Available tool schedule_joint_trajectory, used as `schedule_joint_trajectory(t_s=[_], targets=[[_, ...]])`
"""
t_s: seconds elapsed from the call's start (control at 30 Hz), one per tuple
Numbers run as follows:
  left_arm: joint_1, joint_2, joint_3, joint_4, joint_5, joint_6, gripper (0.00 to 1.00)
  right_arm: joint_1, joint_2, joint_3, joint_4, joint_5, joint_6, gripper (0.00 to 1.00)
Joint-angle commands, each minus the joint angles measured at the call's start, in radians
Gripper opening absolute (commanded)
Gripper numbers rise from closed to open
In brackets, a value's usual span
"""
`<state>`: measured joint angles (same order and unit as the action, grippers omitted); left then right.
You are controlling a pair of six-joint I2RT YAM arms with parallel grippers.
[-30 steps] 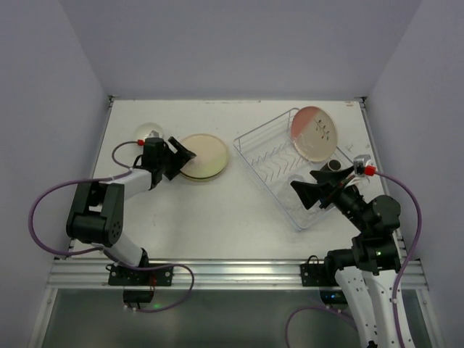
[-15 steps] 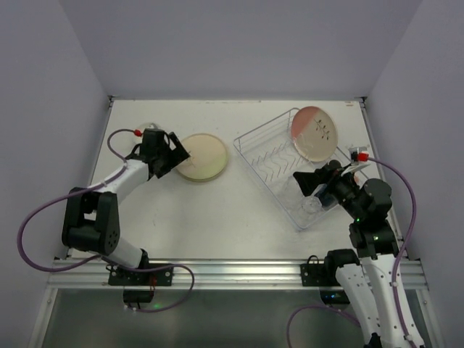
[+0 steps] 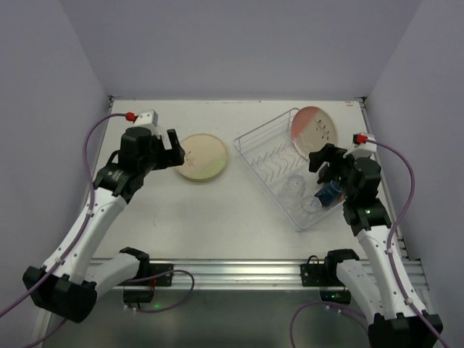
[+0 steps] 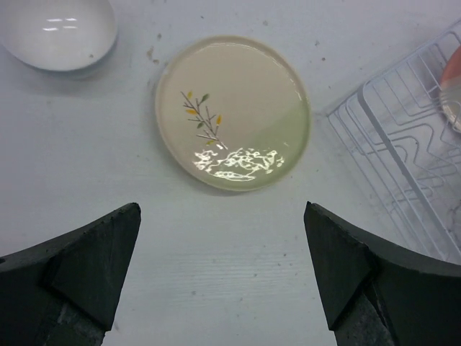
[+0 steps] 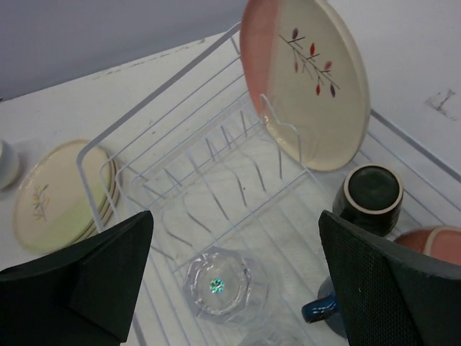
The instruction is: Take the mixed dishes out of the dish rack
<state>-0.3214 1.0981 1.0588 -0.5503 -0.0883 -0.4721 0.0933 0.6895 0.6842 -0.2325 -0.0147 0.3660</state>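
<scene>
The pink-and-cream plate point(image 5: 310, 79) has its upper rim point(image 5: 351, 45) free above the rack, so my right gripper next moves outward, then turns and lowers astride that rim.
The dish rack point(image 3: 270, 148) stands at the right. In it a pink-and-cream plate point(image 5: 310, 79) stands upright against the prongs. Lower down lie a clear glass point(image 5: 220, 285), a dark cup point(image 5: 371, 194), a salmon cup point(image 5: 432, 241) and a dark blue cup point(image 3: 330, 193). My right gripper point(image 3: 325, 161) hovers open above these, holding nothing. A stack of cream plates point(image 3: 203, 156), green-and-cream on top, lies flat on the table left of the rack. My left gripper point(image 3: 174, 147) hangs open above its left edge, empty. A small white bowl point(image 4: 57, 29) sits on the table beyond the stack.
The table's left wall and back wall stand close behind the bowl and the rack. The rack's near corner point(image 3: 301, 226) lies toward the table's front rail. A second glass point(image 3: 312, 205) rests near that corner.
My left gripper has opened fully and lifted up and away from the plate stack. My right arm has come down and swung toward the rack's right side, uncovering the blue cup.
</scene>
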Motion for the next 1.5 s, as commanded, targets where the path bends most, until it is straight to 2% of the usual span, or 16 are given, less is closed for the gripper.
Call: schedule_joint_trajectory(t_s=[0.0,0.07,0.1,0.13,0.2,0.23,0.4,0.5,0.6,0.97,1.23,1.33,1.47], targets=[[0.002,-0.127,0.0,-0.119,-0.137,0.153,1.0,0.002,0.112,-0.009,0.345,0.151,-0.087,0.99],[0.002,-0.228,-0.12,-0.015,-0.174,0.138,1.0,0.0,0.204,0.046,0.377,0.177,-0.146,0.99],[0.002,-0.251,-0.163,0.016,-0.151,0.142,1.0,0.0,0.256,0.137,0.346,0.194,-0.174,0.99],[0.002,-0.283,-0.224,0.036,-0.149,0.147,1.0,-0.001,0.363,0.184,0.328,0.202,-0.253,0.99],[0.002,-0.299,-0.237,0.036,-0.121,0.133,1.0,-0.003,0.465,0.329,0.264,0.228,-0.347,0.99],[0.002,-0.313,-0.241,0.038,-0.104,0.135,1.0,-0.01,0.555,0.375,0.237,0.249,-0.451,0.99],[-0.008,-0.337,-0.267,0.039,-0.091,0.122,1.0,-0.058,0.751,0.679,-0.04,0.141,-0.596,0.99],[-0.018,-0.334,-0.267,0.043,-0.071,0.125,1.0,-0.089,0.829,0.78,-0.172,-0.006,-0.625,0.96],[-0.018,-0.331,-0.266,0.047,-0.036,0.132,1.0,-0.089,0.912,0.854,-0.264,-0.076,-0.671,0.93],[-0.019,-0.302,-0.27,0.058,0.005,0.142,1.0,-0.141,1.022,0.854,-0.304,-0.183,-0.714,0.81],[-0.019,-0.277,-0.27,0.061,0.013,0.145,1.0,-0.15,1.045,0.868,-0.353,-0.355,-0.742,0.53],[-0.019,-0.273,-0.272,0.059,0.015,0.147,1.0,-0.152,1.065,0.897,-0.389,-0.372,-0.746,0.44],[-0.019,-0.27,-0.272,0.061,0.009,0.147,1.0,-0.15,1.085,0.914,-0.404,-0.41,-0.745,0.4]])
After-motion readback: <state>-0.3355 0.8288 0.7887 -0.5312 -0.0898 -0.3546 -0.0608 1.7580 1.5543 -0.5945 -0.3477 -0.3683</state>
